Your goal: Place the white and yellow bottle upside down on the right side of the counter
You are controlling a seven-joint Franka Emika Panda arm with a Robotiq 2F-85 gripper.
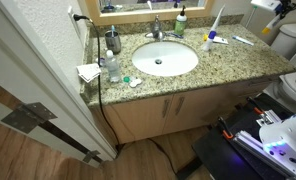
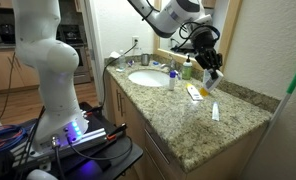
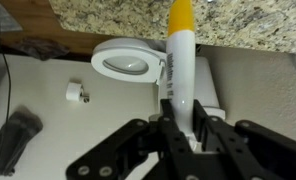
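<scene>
My gripper comes down next until the bottle's yellow end meets the bare granite (image 2: 215, 127) beside the small white item, then releases, since that spot stands clear.
My gripper (image 2: 212, 70) is shut on the white and yellow bottle (image 2: 214, 80) and holds it in the air above the granite counter (image 2: 223, 130), to the right of the white sink (image 2: 146, 78). The bottle hangs tilted, with its yellow end pointing down and away from the jaws. In the wrist view the jaws (image 3: 180, 125) clamp the white body of the bottle (image 3: 178, 60), with the yellow end at the top of the frame. The counter (image 1: 238, 62) and sink (image 1: 165, 58) also show in an exterior view from the front.
A green soap bottle (image 2: 186, 68) and the faucet (image 1: 156, 30) stand behind the sink. A yellow-white tube (image 2: 195, 92) and a small white item (image 2: 214, 112) lie on the counter under and near the bottle. More bottles (image 1: 111, 62) stand at the counter's left end.
</scene>
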